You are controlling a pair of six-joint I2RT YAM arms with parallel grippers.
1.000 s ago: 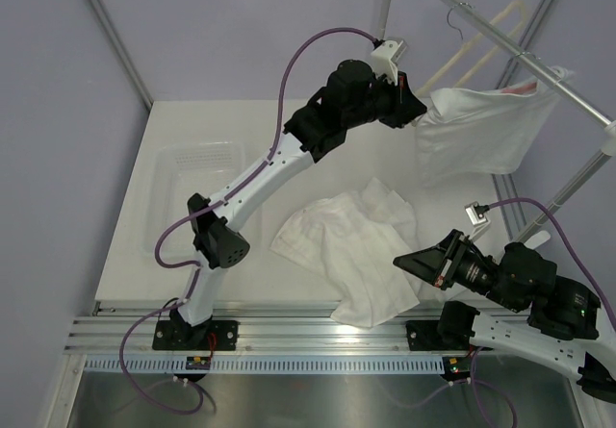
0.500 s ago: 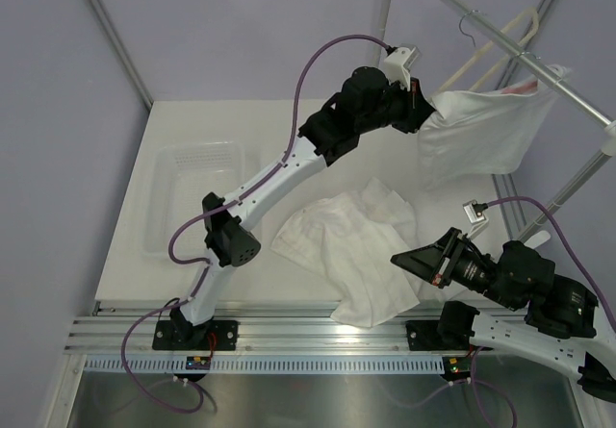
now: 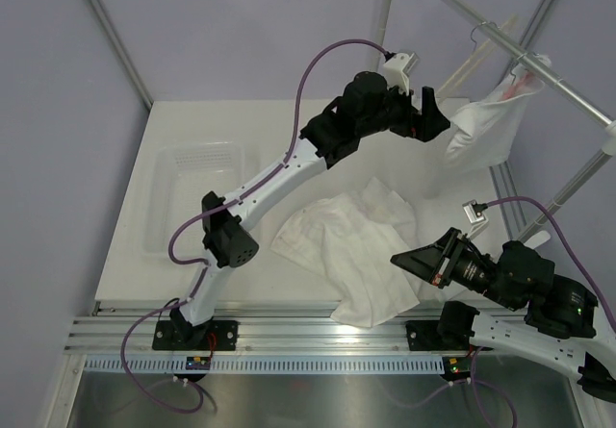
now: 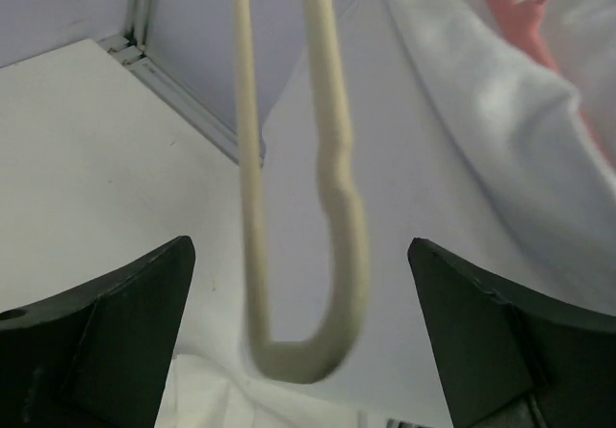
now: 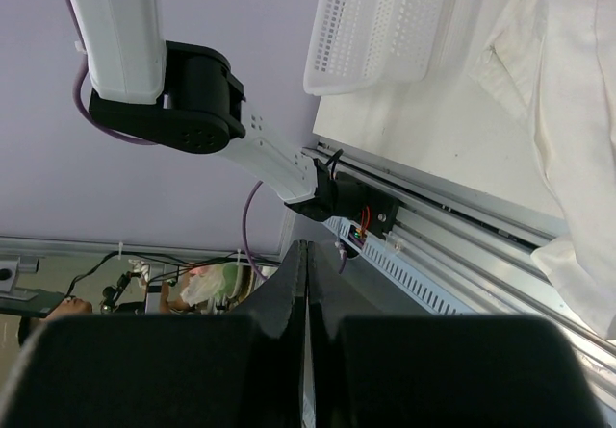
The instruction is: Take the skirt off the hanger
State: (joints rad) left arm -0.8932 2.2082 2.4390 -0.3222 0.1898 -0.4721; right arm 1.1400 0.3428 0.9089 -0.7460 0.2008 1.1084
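My left gripper moves back and down from the cream hanger next onto a fold of the crumpled white garment, since the garment lies unhung on the tabletop.
A white skirt hangs bunched from a pink hanger on the metal rail at the back right. An empty cream hanger hangs beside it. My left gripper is raised just left of the skirt, open, with nothing held. In the left wrist view the cream hanger's looped end dangles blurred between the wide-apart fingers, with the skirt and pink hanger to the right. My right gripper hovers low at the front right, shut and empty.
A second white garment lies crumpled mid-table, its edge over the front rail. A clear plastic bin sits at the left. Rack uprights stand at the back and right.
My left gripper has opened and let go of the skirt's edge. The skirt, earlier stretched to the left, has swung back right and hangs narrow under the rail.
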